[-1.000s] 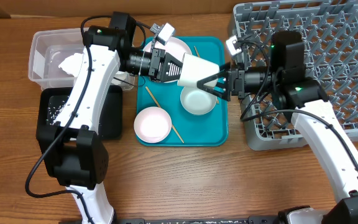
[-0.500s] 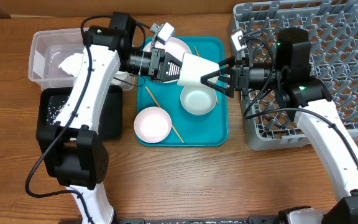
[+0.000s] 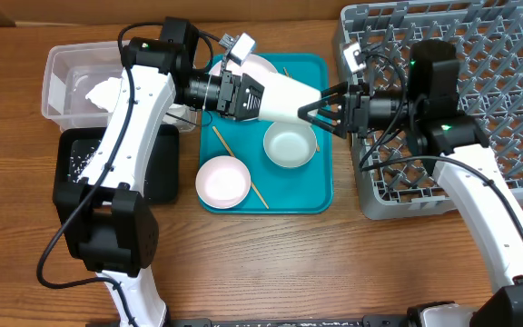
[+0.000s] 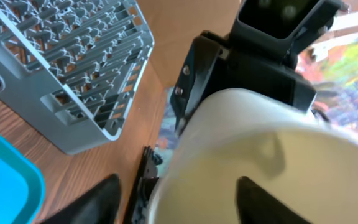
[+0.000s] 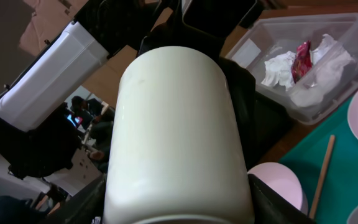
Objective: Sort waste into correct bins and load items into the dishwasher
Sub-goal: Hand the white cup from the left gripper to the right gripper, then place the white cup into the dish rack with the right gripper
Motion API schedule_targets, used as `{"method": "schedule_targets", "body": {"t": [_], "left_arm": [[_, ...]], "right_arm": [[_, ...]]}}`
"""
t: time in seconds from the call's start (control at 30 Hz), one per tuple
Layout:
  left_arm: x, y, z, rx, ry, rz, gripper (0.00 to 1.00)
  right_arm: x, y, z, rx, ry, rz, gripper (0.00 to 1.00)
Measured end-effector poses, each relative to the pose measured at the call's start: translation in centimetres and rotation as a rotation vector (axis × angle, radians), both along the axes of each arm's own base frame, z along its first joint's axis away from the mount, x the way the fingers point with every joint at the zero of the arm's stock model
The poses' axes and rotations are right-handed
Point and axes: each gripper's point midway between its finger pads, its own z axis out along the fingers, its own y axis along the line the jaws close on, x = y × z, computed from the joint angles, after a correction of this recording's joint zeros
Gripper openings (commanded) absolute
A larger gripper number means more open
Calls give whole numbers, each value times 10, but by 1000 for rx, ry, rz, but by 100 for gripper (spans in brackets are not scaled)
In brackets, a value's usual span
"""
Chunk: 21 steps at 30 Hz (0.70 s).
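I will swing my right gripper to the right in the overhead view next, tilt it down and lower the cup [image 3: 284, 95] into the rack's near corner [image 3: 394, 183], which is empty.
The white cup [image 3: 284, 95] hangs on its side above the teal tray, between both grippers. My right gripper [image 3: 310, 111] is shut on it, its fingers pressed against the two sides of the cup [image 5: 176, 124]. My left gripper [image 3: 260, 98] is open at the cup's other end; in the left wrist view one finger [image 4: 98, 199] is outside the cup [image 4: 260, 143] and the other is in front of its pale inner wall. The grey dishwasher rack [image 3: 479, 54] stands to the right. The clear tub [image 5: 340, 25] holds napkins [image 5: 278, 68] and the red packet [image 5: 302, 59].
On the teal tray [image 3: 320, 195] sit a white bowl [image 3: 290, 145], a pink bowl [image 3: 222, 181], a partly hidden plate [image 3: 261, 65] and chopsticks [image 3: 222, 143]. A black tray [image 3: 71, 163] with pale food scraps [image 3: 84, 162] lies in front of the clear tub [image 3: 57, 73].
My left gripper has opened off the cup. My right gripper has closed onto the cup's far end and shifted slightly towards the back.
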Motion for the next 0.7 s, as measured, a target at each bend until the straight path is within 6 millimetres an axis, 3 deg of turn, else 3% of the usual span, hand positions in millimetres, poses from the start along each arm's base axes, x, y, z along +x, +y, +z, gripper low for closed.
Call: {"method": "schedule_targets", "body": {"t": [0.17,0.33,0.47,0.7], "left_arm": [[8,11,-14,82,-12,35,74],[24,37,-32,189,-40,106,75],[38,55,-51,315,-92,154,75],[43,63,-80,513,-138,161,75]], "right_arm": [[19,-44,-22,-45,155,-162,51],[36,-112,-72,-216,384,-480,52],[13,-137,-91,-429,490,-643,52],[-25,-171,-77,-813,474,-849,52]]}}
